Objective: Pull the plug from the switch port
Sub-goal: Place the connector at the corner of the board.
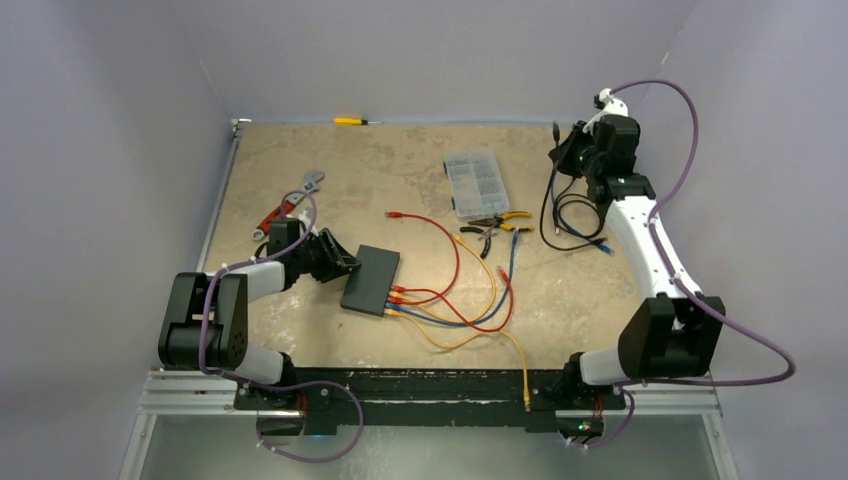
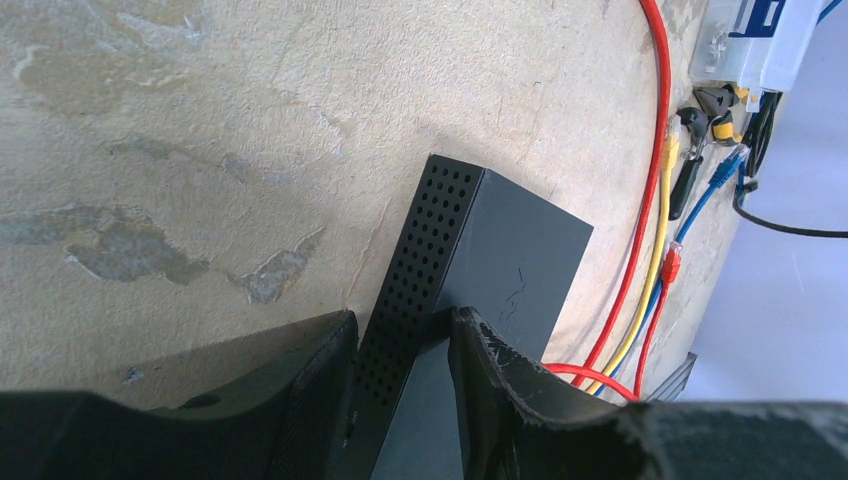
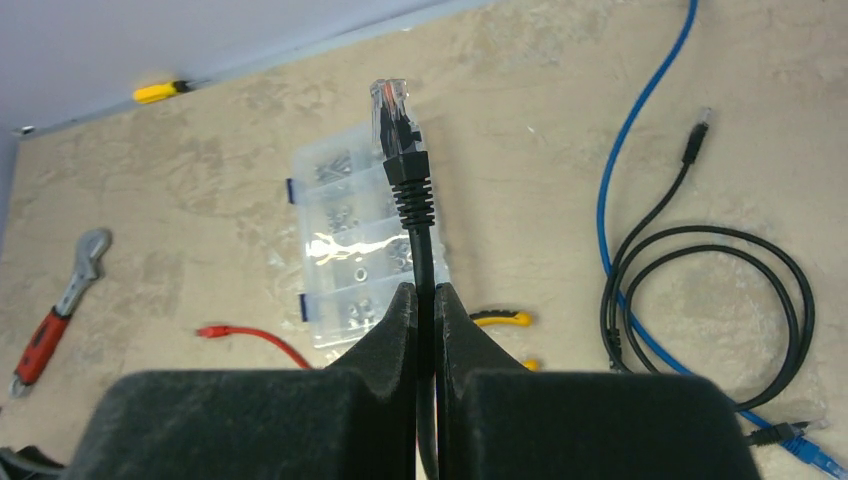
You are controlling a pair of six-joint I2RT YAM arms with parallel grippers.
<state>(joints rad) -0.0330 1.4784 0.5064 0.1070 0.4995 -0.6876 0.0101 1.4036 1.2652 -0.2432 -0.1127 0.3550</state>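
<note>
The clear-tipped plug (image 3: 396,112) stands free of the switch. My right gripper goes down to the tabletop (image 3: 582,190) beside the farther blue cable next and releases the black cable.
The matte-black switch (image 1: 370,280) lies flat left of the table's middle. My left gripper (image 1: 340,262) is shut on its left edge, one finger (image 2: 300,390) against the perforated side (image 2: 415,265) and the other on the top face. Red, yellow and blue cables (image 1: 402,298) still sit in its ports on the near-right edge. My right gripper (image 1: 572,152) hangs high at the far right, shut on a black cable (image 3: 424,250). That cable's clear-tipped plug (image 3: 396,112) stands free above the fingers, away from the switch.
A clear organiser box (image 1: 476,184) and yellow-handled pliers (image 1: 497,224) lie beyond the switch. A coil of black cable (image 1: 572,215) and a blue cable (image 3: 640,150) lie at the right. A red-handled wrench (image 1: 290,205) lies at the left, a yellow screwdriver (image 1: 352,120) by the back wall.
</note>
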